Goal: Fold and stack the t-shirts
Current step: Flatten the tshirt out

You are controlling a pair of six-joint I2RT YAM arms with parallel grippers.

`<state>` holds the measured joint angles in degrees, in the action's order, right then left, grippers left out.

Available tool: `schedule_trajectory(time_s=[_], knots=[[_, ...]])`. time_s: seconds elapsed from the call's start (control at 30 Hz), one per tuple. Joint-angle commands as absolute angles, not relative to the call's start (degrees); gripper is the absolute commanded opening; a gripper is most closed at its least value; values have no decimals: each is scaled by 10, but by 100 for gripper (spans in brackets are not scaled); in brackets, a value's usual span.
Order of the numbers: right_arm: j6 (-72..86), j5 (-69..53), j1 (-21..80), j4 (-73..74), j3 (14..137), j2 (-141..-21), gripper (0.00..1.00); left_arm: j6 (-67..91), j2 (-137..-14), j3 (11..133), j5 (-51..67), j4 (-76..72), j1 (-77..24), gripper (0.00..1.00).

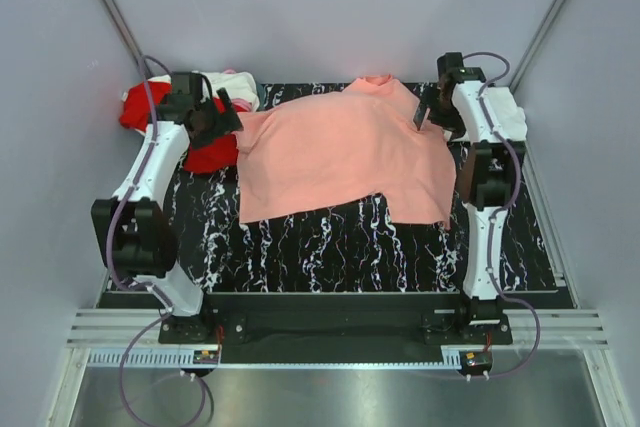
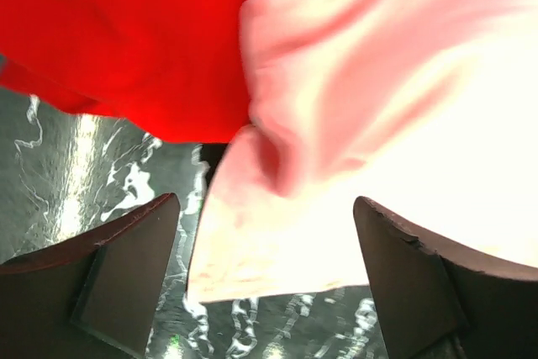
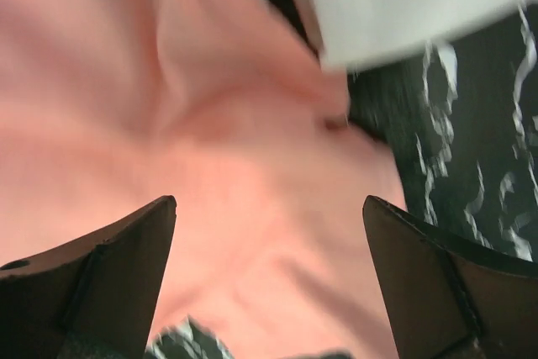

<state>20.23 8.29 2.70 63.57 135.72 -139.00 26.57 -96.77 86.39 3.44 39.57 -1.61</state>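
I will move my right gripper back toward the base and down onto the salmon-pink t-shirt's near corner [image 1: 444,221] on that gripper's side, since it sticks out onto bare mat.
A salmon-pink t-shirt [image 1: 345,152] lies spread on the black marbled mat, collar toward the back. My left gripper [image 1: 226,119] hovers at its left sleeve and my right gripper [image 1: 428,107] at its right shoulder. In the left wrist view the left gripper [image 2: 269,283] is open, its fingers either side of the pink sleeve edge [image 2: 336,208] without gripping it. The right gripper [image 3: 269,283] is open too, with pink cloth [image 3: 210,149] lying loose below it. A bright red t-shirt [image 1: 138,107] is bunched at the back left, partly under the left arm, with a white t-shirt [image 1: 238,84] behind it.
The marbled mat [image 1: 340,247] runs to a black front edge near the arm bases. Grey walls close in the back and both sides. A white cloth [image 3: 403,6] lies at the back right by the right arm.
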Motion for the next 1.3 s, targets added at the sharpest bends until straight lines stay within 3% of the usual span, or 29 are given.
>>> schedule_trajectory(time_s=[0.0,0.27,0.57,0.93,1.17,1.27], knots=[[203,43,33,523,1220,-1105,100,256,-842,861,62,358,-22,90],[235,15,32,464,976,-999,100,287,-741,674,51,304,-67,91],[275,4,-29,431,764,-936,100,330,-722,504,29,267,-98,88],[323,-52,-60,360,535,-891,100,365,-725,407,37,219,-100,87],[326,-72,-89,320,494,-903,90,374,-770,397,32,189,-120,87],[322,-78,-99,312,485,-903,77,383,-801,400,21,185,-137,84]])
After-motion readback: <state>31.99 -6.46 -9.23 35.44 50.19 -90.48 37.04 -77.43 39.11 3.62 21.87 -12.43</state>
